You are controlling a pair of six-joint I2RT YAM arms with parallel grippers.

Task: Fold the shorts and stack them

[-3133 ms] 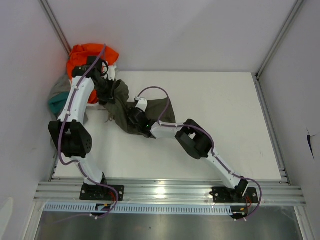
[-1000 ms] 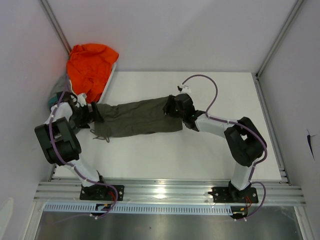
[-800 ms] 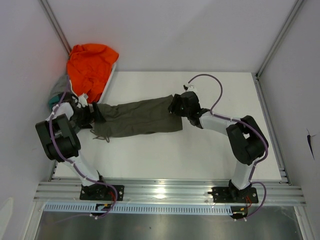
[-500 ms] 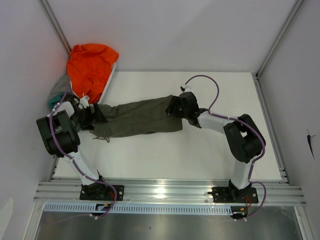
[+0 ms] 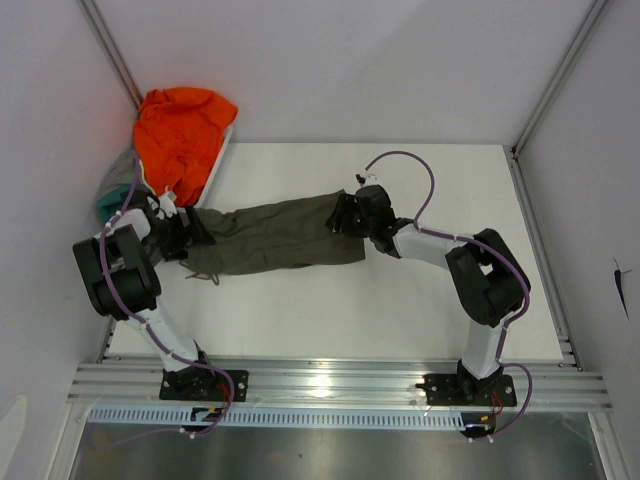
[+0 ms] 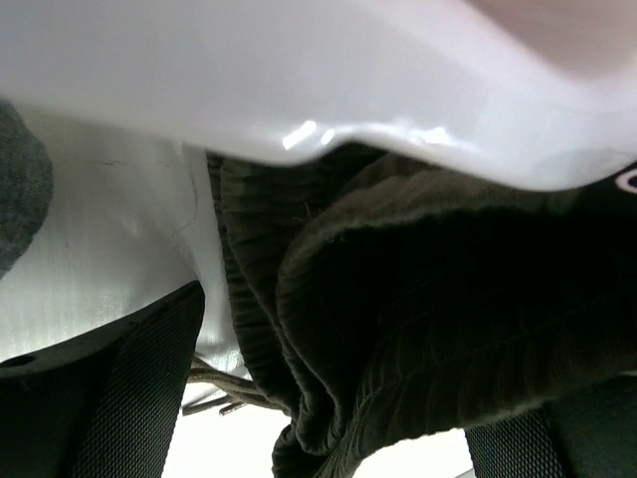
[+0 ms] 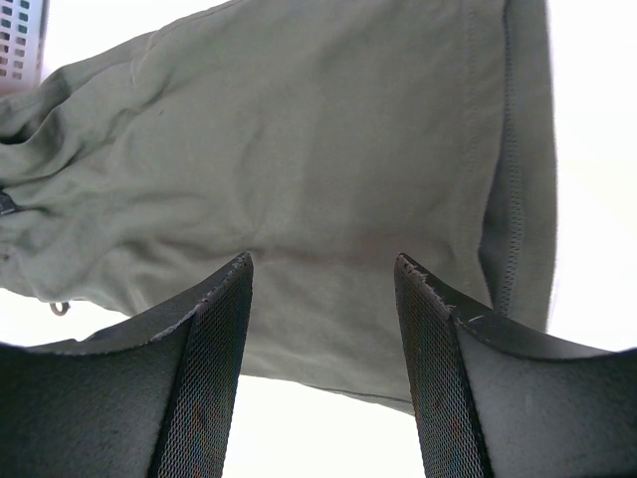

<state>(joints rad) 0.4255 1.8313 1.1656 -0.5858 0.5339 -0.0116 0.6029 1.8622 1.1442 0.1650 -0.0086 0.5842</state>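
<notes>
My left gripper next stays low over the waistband end and closes its wide-apart fingers on the bunched fold (image 6: 348, 403), already between them.
The olive green shorts (image 5: 270, 235) lie stretched flat across the table, waistband to the left and leg hems to the right. My left gripper (image 5: 185, 228) is open at the waistband end. In the left wrist view the bunched waistband (image 6: 398, 329) and drawstring tips (image 6: 214, 398) lie between the wide-apart fingers (image 6: 129, 378). My right gripper (image 5: 345, 215) is open at the leg end. In the right wrist view its fingertips (image 7: 234, 299) stand apart just over the hem (image 7: 328, 179), gripping nothing. Grey shorts (image 5: 120, 175) peek out at the far left.
An orange garment (image 5: 180, 130) is heaped in the back left corner, over the grey cloth and a teal garment (image 5: 105, 205). Walls and metal posts (image 5: 110, 50) close in the back and sides. An aluminium rail (image 5: 330, 385) runs along the near edge.
The olive shorts, bunched three seconds ago, now lie pulled out long. Over the last second the right gripper shifted slightly at the leg end and the left arm's elbow moved; the cloth stayed put.
</notes>
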